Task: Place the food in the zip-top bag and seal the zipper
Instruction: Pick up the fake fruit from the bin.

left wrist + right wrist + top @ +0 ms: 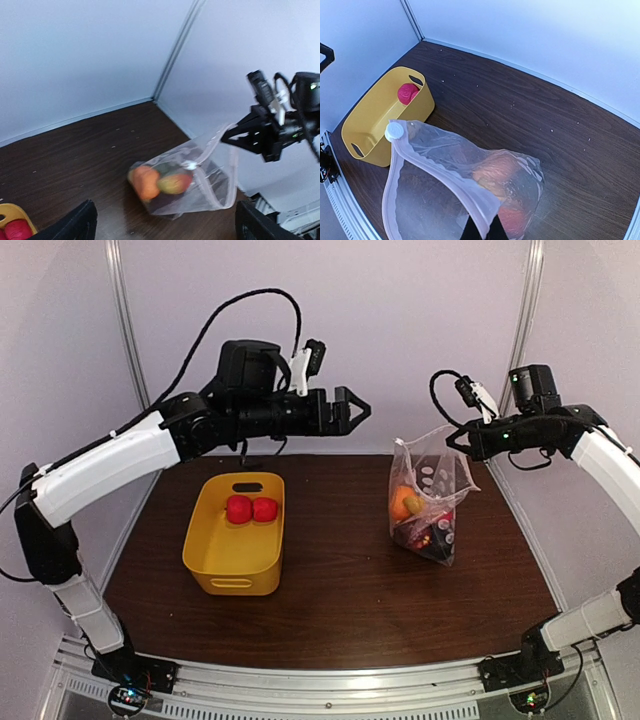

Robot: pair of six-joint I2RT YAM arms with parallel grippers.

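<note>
My left gripper will next go left in the top view, then down into the basket onto the unbagged red food farther from the bag.
The clear dotted zip-top bag stands on the table at the right, its mouth up and open. My right gripper is shut on the bag's top edge; in the right wrist view its fingers pinch the zipper strip, which carries a white slider. Inside the bag lie an orange food, a green-red one and red and dark pieces. Two red foods lie in the yellow basket. My left gripper is open and empty, high above the table's back, left of the bag.
The yellow basket stands left of centre, and also shows in the right wrist view. Dark wood table lies between basket and bag. White walls and metal posts close off the back and sides.
</note>
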